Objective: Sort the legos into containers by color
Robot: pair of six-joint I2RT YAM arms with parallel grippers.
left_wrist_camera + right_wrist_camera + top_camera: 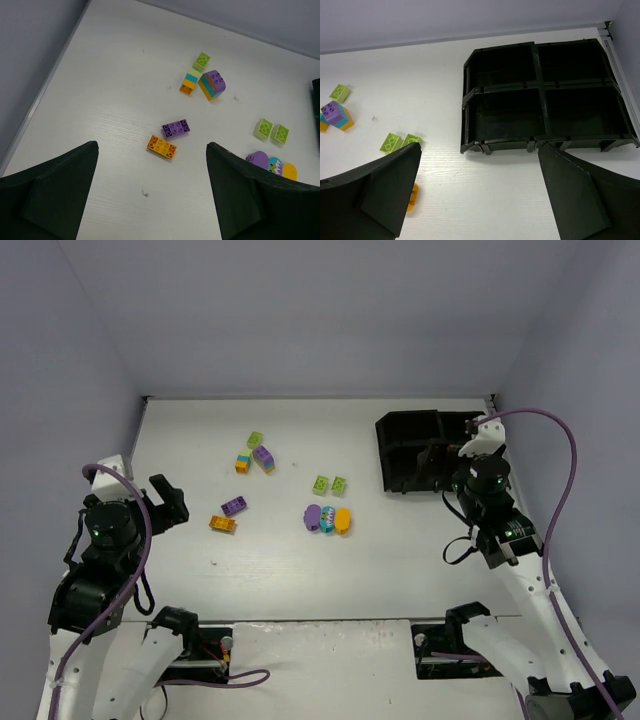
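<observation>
I need to move my right gripper to the left in the top view and down around the lime brick nearer the tray, because that brick lies loose.
Legos lie loose on the white table. An orange brick (222, 524) (161, 147) and a purple brick (234, 506) (175, 128) sit just ahead of my open left gripper (168, 502) (151, 144). Farther back are a lime brick (255, 440), an orange-cyan stack (243, 463) and a rounded purple piece (264, 457). Two lime bricks (330, 485) (400, 142) and three ovals (327, 519), purple, cyan and orange, lie mid-table. The black four-compartment tray (400, 430) (536, 85) holds nothing I can see. My right gripper (450, 455) (480, 146) hangs open at its near edge.
Grey walls close in the table on the left, back and right. The tray stands in the far right corner near the table's metal edge strip (615, 50). Both arm bases and purple cables (560, 440) sit along the near edge.
</observation>
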